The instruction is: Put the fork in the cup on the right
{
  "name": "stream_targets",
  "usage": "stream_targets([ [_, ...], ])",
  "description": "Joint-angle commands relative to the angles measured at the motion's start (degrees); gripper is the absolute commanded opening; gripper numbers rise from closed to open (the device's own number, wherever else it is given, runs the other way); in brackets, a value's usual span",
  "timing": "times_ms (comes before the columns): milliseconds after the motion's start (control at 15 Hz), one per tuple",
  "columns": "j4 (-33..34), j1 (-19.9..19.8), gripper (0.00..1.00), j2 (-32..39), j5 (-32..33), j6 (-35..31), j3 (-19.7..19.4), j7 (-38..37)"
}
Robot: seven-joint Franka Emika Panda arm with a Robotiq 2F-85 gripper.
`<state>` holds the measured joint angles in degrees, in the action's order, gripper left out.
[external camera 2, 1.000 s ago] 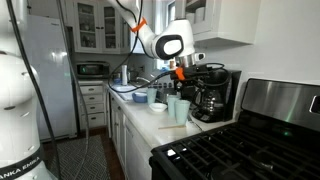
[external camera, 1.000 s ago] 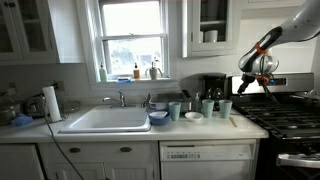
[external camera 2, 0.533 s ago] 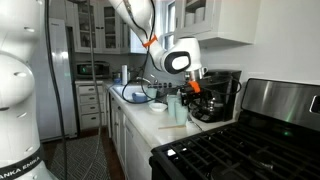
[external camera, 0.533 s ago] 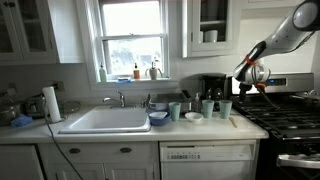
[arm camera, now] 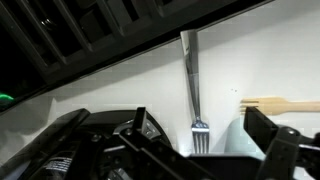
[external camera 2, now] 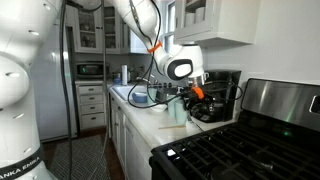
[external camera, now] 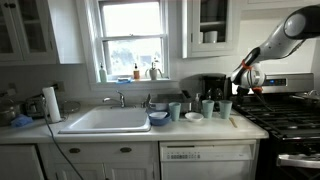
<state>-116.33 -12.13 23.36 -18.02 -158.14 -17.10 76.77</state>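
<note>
My open gripper moves down past the fork's teeth onto the fork's thin metal handle next, since the fork lies flat on the counter below my spread fingers.
A silver fork lies on the white counter, tines toward the camera, between my spread fingers in the wrist view. My gripper is open and empty above it. In both exterior views the gripper hangs above the counter, beside the stove. Three teal-green cups stand in a row; the cup on the right is just left of the gripper in one exterior view. They also show close together in the other exterior view. The fork shows in the second exterior view, on the counter beside the nearest cup.
A small white bowl sits between the cups. A black coffee maker stands behind them. The stove with black grates lies right of the gripper. A wooden piece lies on the counter near the fork. The sink is further left.
The arm has swung lower and closer to the counter by the stove. The gripper has come down over the fork and stays open.
</note>
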Motion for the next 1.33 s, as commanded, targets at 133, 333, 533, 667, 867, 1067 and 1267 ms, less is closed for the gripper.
stream_targets([
  [133, 3.30, -10.34, 1.00, 3.10, 2.99, -2.44, 13.00, 4.63],
  [333, 5.49, -14.00, 1.00, 5.49, 3.15, -2.93, 16.63, 7.77],
  [533, 8.06, -18.17, 1.00, 8.19, 1.90, -3.02, 19.49, 11.00],
  [667, 9.76, -20.64, 1.00, 10.09, 1.26, -2.91, 21.19, 12.59],
  [867, 11.76, -23.74, 1.00, 12.26, 1.07, -1.84, 23.71, 14.03],
  [1067, 13.42, -26.71, 1.00, 14.30, 0.65, -2.20, 27.05, 15.51],
  [1267, 14.77, -28.56, 0.77, 15.61, 0.89, -1.44, 29.27, 16.16],
])
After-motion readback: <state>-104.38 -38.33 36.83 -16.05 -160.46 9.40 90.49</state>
